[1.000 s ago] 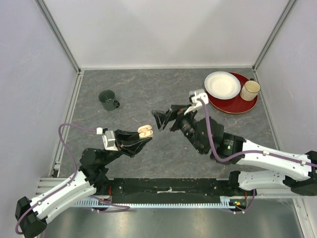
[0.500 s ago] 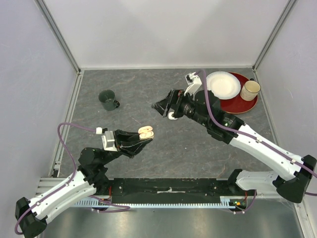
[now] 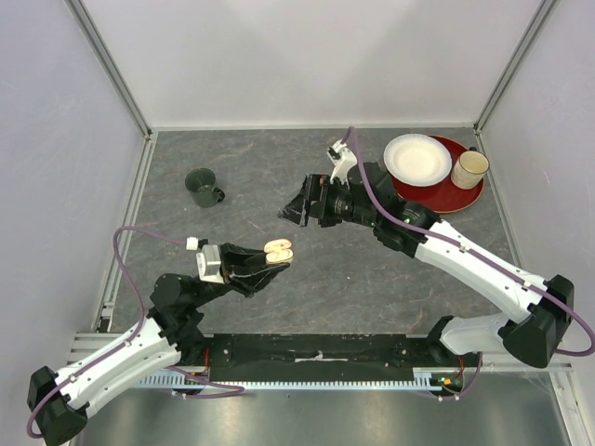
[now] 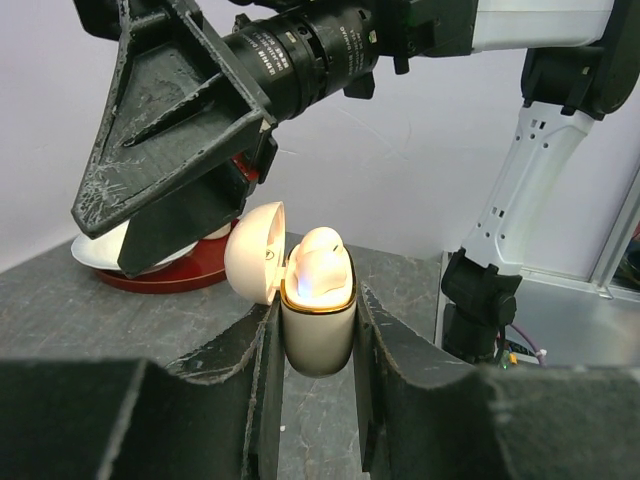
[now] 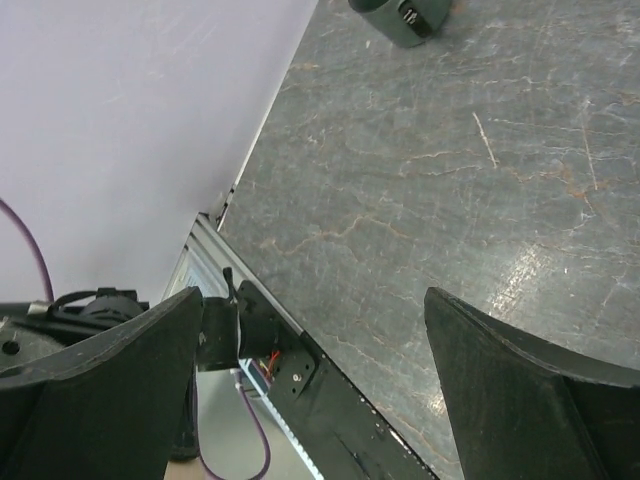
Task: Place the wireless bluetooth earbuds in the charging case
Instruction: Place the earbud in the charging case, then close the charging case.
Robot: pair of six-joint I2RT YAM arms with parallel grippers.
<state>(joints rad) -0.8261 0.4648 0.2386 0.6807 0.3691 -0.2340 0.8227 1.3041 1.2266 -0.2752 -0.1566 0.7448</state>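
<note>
I will next lower the case in my left gripper to the bare tabletop below and to the gripper's right in the top view, fingers tilting down, and release it.
My left gripper is shut on a pale beige charging case, held upright above the table with its lid flipped open to the left. A whitish earbud sits in the case's mouth, lit from inside. From above the case shows at the fingertips. My right gripper is open and empty, raised above the table's middle, up and right of the case; it looms over the case in the left wrist view. The right wrist view shows only bare table between its fingers. No loose earbuds show.
A dark green mug stands at the back left; it also shows in the right wrist view. A red plate at the back right carries a white plate and a beige cup.
My right gripper has come down and slightly toward the back, its arm stretching out. My left gripper has kept the case nearly still.
</note>
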